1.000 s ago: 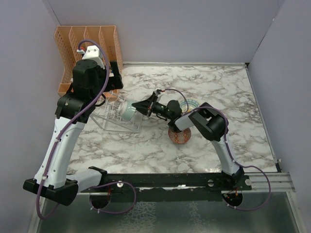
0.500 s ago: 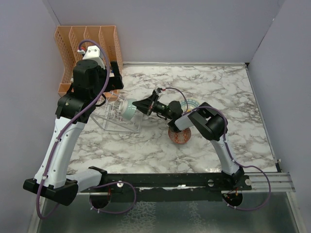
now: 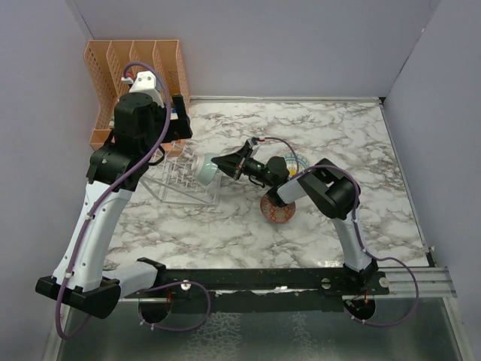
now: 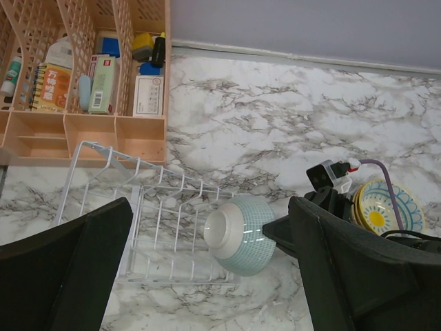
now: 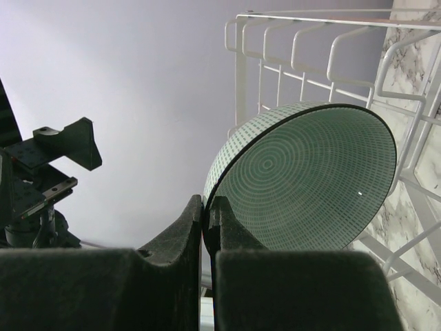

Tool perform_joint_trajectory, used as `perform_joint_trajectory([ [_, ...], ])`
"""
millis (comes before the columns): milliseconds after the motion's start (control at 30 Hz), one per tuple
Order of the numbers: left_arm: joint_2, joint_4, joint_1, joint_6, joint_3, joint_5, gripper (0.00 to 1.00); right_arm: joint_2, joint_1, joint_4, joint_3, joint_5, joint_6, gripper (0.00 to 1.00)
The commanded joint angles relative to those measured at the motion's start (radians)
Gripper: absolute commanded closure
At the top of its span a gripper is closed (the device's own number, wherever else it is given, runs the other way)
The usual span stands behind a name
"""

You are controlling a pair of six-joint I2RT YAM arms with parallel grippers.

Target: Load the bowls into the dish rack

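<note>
My right gripper brings the pale green bowl down between the dish rack's end wires [image 3: 201, 180] next, since they stand empty.
The white dish rack [image 3: 174, 186] stands at the left of the table, empty between its prongs. My right gripper [image 3: 223, 163] is shut on the rim of a pale green bowl [image 3: 204, 170] and holds it on its side at the rack's right end. I cannot tell whether the bowl touches the rack. The right wrist view shows my gripper [image 5: 207, 207] pinching the bowl [image 5: 306, 183] in front of the rack's prongs [image 5: 310, 41]. My left gripper [image 3: 178, 129] is wide open and empty above the rack's back edge. Its view looks down on the bowl [image 4: 241, 234] and the rack [image 4: 138, 221].
A yellow-and-blue bowl [image 3: 294, 161] and a red-patterned bowl [image 3: 276, 211] lie on the marble beside my right arm. The yellow one also shows in the left wrist view [image 4: 383, 207]. The orange file organiser [image 3: 135, 71], holding small items, stands in the back left corner.
My right gripper has shifted the green bowl slightly right and back at the rack's end, and its elbow has swung right. The left arm has not moved.
</note>
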Motion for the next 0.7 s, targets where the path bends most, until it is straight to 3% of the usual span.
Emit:
perform_joint_trajectory([
  [0,-0.018,0.012,-0.005,-0.001,-0.006,0.011,0.01,-0.034,-0.002,0.022,0.023,0.041,-0.011,0.99],
  [667,-0.016,0.004,-0.006,0.014,-0.016,-0.004,0.01,0.058,0.0,-0.044,0.087,0.013,0.036,0.99],
])
